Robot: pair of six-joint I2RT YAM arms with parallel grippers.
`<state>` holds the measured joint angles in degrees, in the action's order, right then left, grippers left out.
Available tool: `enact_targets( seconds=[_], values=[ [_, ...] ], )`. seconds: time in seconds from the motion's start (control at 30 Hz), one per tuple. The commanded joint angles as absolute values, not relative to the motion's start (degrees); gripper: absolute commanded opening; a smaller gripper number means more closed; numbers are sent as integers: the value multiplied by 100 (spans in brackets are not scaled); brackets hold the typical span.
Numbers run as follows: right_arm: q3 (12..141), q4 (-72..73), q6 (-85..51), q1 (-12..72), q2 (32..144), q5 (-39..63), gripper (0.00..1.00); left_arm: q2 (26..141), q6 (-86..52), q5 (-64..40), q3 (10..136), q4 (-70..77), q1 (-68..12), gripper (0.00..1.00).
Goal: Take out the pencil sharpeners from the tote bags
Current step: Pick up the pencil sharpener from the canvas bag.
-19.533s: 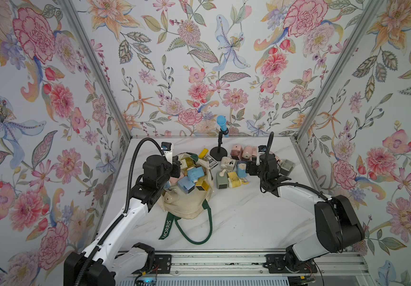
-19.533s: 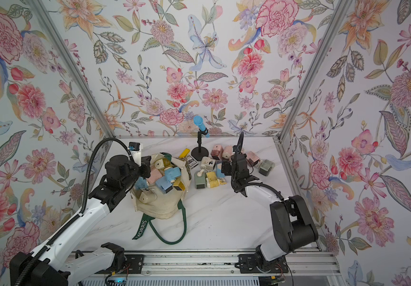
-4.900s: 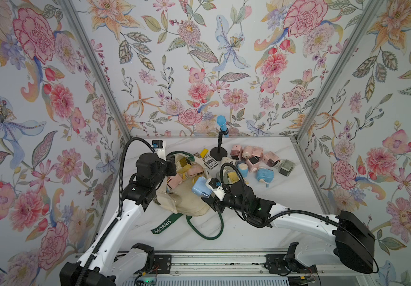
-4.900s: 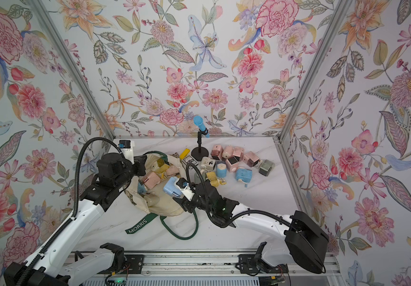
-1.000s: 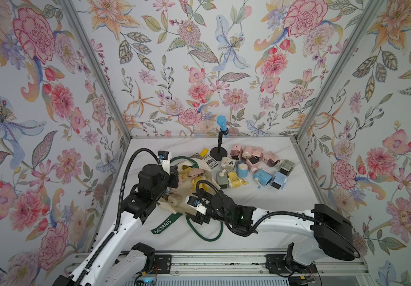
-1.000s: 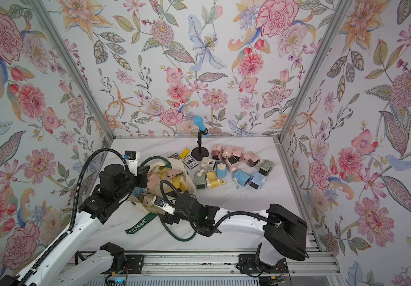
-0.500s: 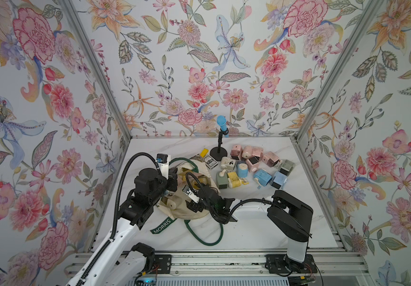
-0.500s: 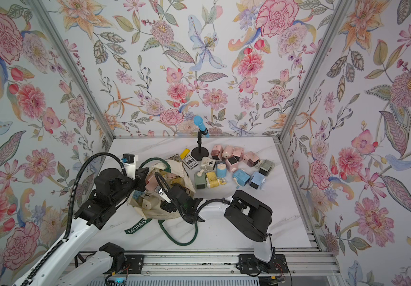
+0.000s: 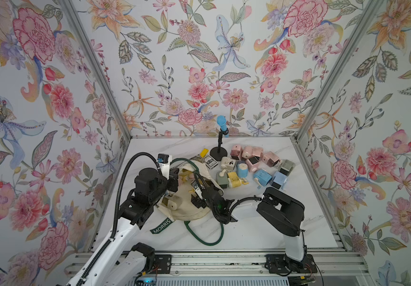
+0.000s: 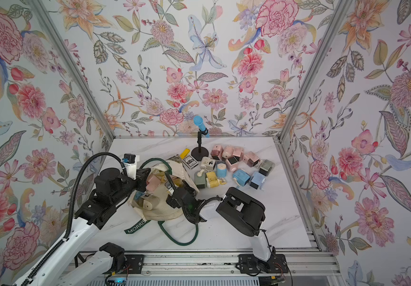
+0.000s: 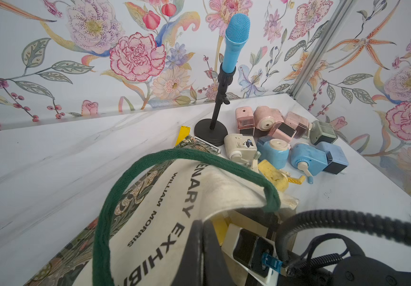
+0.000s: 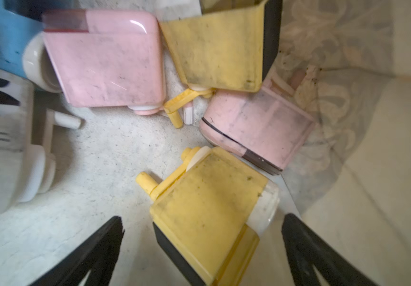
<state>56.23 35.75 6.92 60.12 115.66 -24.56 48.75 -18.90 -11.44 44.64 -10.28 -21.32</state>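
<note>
The yellow sharpener's body (image 12: pixel 212 205) lies just below my right gripper, between the open fingers, so next my right gripper will lower deeper into the bag and close around it.
The cream tote bag (image 9: pixel 187 208) lies at the table's left middle with its mouth held up. My left gripper (image 11: pixel 204 250) is shut on the bag's canvas rim (image 11: pixel 214 183). My right gripper (image 12: pixel 203 219) is inside the bag and open, its fingers (image 12: pixel 105 237) either side of a yellow pencil sharpener (image 12: pixel 209 198) without touching it. Beyond it lie two pink sharpeners (image 12: pixel 105 66), (image 12: pixel 256 131), another yellow one (image 12: pixel 221 49) and a cream one (image 12: pixel 1 148). In a top view a pink sharpener (image 10: pixel 153 183) shows in the bag's mouth. Several sharpeners (image 9: pixel 249 166) are piled on the table's back right.
A blue microphone (image 9: pixel 221 123) on a black stand rises behind the pile. Between the stand and the bag lie a small dark printed box (image 9: pixel 209 162) and a flat yellow bar (image 9: pixel 203 152). The bag's green handle (image 9: pixel 207 237) loops across the front. Flowered walls close three sides.
My right gripper has gone deeper into the bag and its jaws have spread wider, with the arm folding in towards the bag. The left gripper keeps its hold on the rim.
</note>
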Motion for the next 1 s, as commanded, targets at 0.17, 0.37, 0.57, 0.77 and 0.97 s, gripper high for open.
enact_targets(
  seconds=[0.17,0.37,0.57,0.77,0.97],
  values=[
    [5716,3559,-59,5712,11896,-2608,96,4950,-2024,-1255,4543,-801,-1956,0],
    [5890,3466,-334,5557,12150,-2239,88,5013,-2063,-1327,4531,-803,-1881,0],
    [5903,3539,-524,5510,12203,-2084,79,4996,-2056,-1312,4509,-800,-1873,0],
    [5763,3815,-485,5494,12142,-1737,67,4970,-2052,-1301,4491,-808,-1875,0],
    [5504,4019,-210,5573,11839,-1188,59,4985,-2045,-1307,4478,-817,-1872,0]
  ],
)
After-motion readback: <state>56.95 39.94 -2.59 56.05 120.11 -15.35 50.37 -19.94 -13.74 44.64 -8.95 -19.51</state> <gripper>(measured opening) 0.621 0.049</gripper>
